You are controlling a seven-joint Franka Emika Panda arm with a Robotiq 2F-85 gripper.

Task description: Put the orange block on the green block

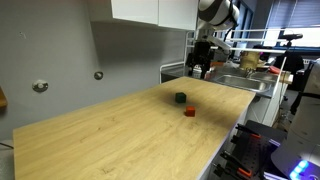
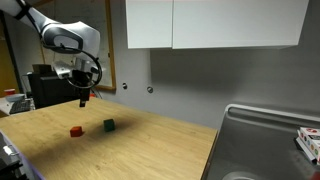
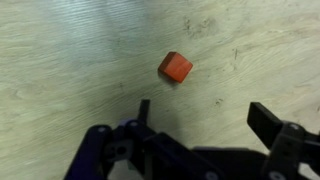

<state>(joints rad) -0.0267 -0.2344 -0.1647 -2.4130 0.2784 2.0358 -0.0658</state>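
Observation:
The robot's gripper next has to turn square with the orange block (image 1: 190, 112) and then go down around its sides.
The orange block (image 1: 190, 112) is a tiny orange-red cube lying on the wooden counter in both exterior views (image 2: 76, 131). It also shows in the wrist view (image 3: 176, 67), above and between the fingers. The green block (image 1: 180, 98) is a tiny dark green cube lying a short way from the orange one in both exterior views (image 2: 109, 125); it is out of the wrist view. My gripper (image 3: 205, 113) is open and empty. It hangs in the air well above the counter in both exterior views (image 1: 200, 70) (image 2: 84, 101).
The wooden counter (image 1: 110, 135) runs to a steel sink (image 2: 265, 140) at one end. White wall cabinets (image 2: 215, 22) hang above. A dark box (image 2: 45, 85) stands behind the arm. Clutter lies around the sink area (image 1: 255, 65).

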